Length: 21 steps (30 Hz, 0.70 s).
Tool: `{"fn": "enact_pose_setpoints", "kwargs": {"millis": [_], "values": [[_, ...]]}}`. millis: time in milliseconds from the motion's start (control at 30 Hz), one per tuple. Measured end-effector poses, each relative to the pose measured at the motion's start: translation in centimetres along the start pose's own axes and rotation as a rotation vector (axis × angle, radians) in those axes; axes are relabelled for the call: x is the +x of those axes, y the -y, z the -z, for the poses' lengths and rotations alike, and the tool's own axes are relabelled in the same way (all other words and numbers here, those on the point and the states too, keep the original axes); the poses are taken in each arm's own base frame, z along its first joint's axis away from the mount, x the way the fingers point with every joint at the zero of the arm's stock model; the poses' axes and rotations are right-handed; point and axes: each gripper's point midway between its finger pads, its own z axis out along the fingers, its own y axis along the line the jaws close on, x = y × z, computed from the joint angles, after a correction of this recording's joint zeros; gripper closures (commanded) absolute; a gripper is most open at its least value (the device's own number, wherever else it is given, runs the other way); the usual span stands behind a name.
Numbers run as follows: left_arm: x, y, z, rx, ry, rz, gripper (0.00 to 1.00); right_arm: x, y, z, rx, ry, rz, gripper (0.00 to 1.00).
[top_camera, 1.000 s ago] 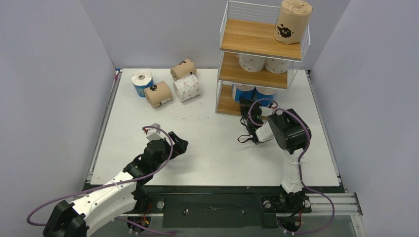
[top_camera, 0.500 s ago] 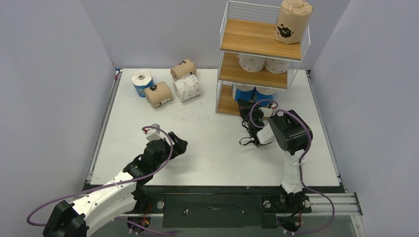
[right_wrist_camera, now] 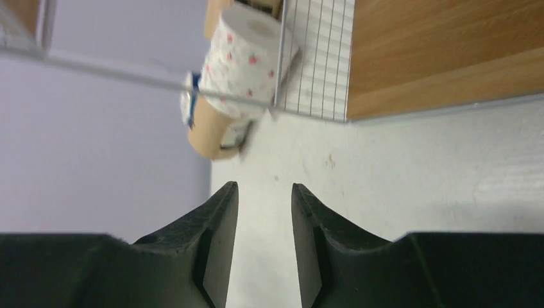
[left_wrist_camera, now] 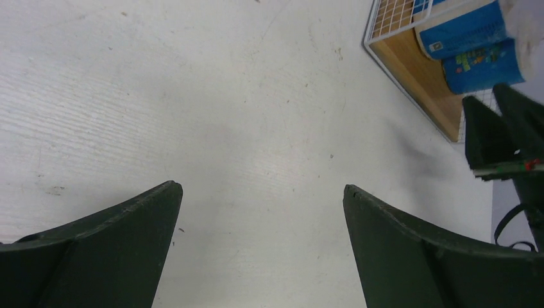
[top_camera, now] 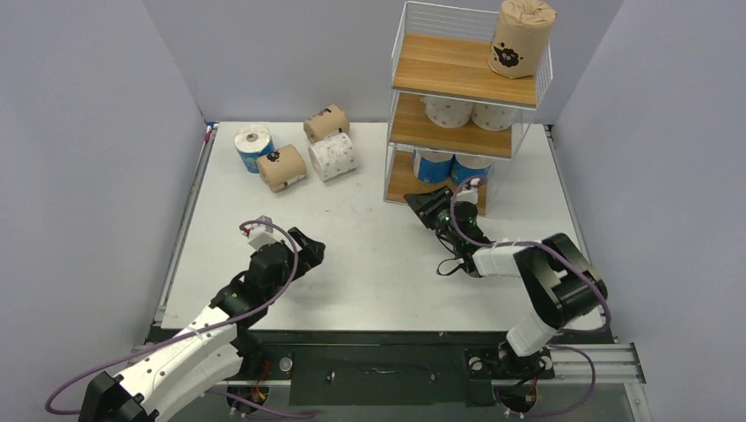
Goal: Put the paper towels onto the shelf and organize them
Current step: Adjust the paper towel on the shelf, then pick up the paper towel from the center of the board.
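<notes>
I should reach outward with my left gripper and put the fingers over the roll's upper rim (top_camera: 244, 141), because the blue-and-white roll stands on the table outward of my left gripper and its hole faces up.
The shelf (top_camera: 463, 72) stands at the back right. A brown roll (top_camera: 522, 37) stands on its top board, two white dotted rolls (top_camera: 449, 110) lie on the middle board, and two blue-and-white rolls (top_camera: 433, 165) are on the bottom board. On the table at the back left lie a blue-and-white roll (top_camera: 252, 147), two brown rolls (top_camera: 281, 167) and a white dotted roll (top_camera: 332, 156). My left gripper (top_camera: 312, 252) is open and empty above bare table (left_wrist_camera: 258, 189). My right gripper (top_camera: 418, 204) is empty, jaws a little apart (right_wrist_camera: 264, 186), just in front of the shelf's lower left corner.
Grey walls close in the table on the left, back and right. The right wrist view shows the shelf's wire side (right_wrist_camera: 314, 64) and bottom board (right_wrist_camera: 449, 58) close above my fingers. In the left wrist view, my right gripper (left_wrist_camera: 500, 128) shows beside the shelf.
My right arm has swung down and out, and its gripper now points left along the shelf's front. My left gripper has shifted slightly left.
</notes>
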Motion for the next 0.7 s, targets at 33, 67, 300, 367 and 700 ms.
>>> {"fn": "enact_pose_setpoints", "kwargs": {"millis": [33,67,300,367,700], "values": [[-0.6,0.2,0.1,-0.003,0.013,0.008,0.04,0.9,-0.3,0.6,0.015,-0.037,0.054,0.67],[-1.2,0.5,0.1,-0.003,0.027,0.016,0.04,1.9,-0.5,1.4,0.029,-0.072,0.107,0.67],[-9.0,1.9,0.0,-0.054,0.18,0.129,0.04,6.9,-1.1,7.1,0.092,-0.261,0.491,0.66],[-11.9,2.4,-0.6,-0.082,0.219,0.162,0.04,7.0,-0.2,8.3,0.131,-0.277,0.573,0.64],[-22.8,2.6,-6.4,-0.24,0.31,0.217,0.04,6.1,3.7,13.2,0.342,-0.28,0.866,0.44]]}}
